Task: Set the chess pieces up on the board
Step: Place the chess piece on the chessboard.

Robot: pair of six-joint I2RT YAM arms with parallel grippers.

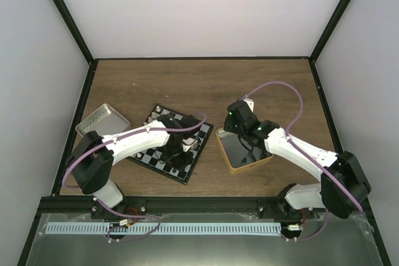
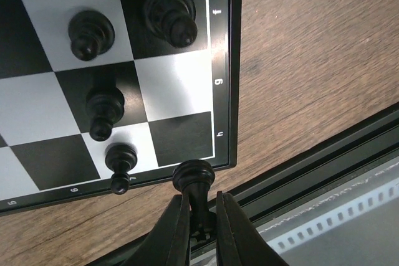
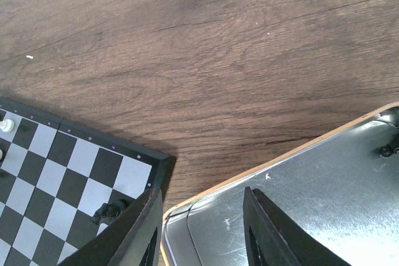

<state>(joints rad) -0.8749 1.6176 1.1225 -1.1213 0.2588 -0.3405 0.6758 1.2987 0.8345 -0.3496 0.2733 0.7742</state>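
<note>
My left gripper holds the black piece's stem and will lower its base onto the dark corner square by the h (image 1: 182,175) (image 2: 181,139), since that's empty, then let go.
The board (image 1: 142,155) lies left of centre and also shows in the left wrist view (image 2: 171,85). Several black chess pieces (image 2: 104,107) stand on squares near its corner. My left gripper (image 2: 202,219) is shut on the stem of a black chess piece (image 2: 194,175), held just beyond the board's edge by the h corner; in the top view this gripper (image 1: 177,151) is over the board's near side. My right gripper (image 3: 199,228) is open and empty over the corner of the gold-rimmed tin (image 3: 312,204), beside the board's corner (image 3: 75,172).
The gold-rimmed tin (image 1: 257,161) sits right of the board, with a small black piece (image 3: 388,150) inside. A silver tin (image 1: 101,119) lies at the board's far left. A white piece (image 3: 7,125) stands on the board's far side. The black frame rail (image 2: 324,166) runs close to the board.
</note>
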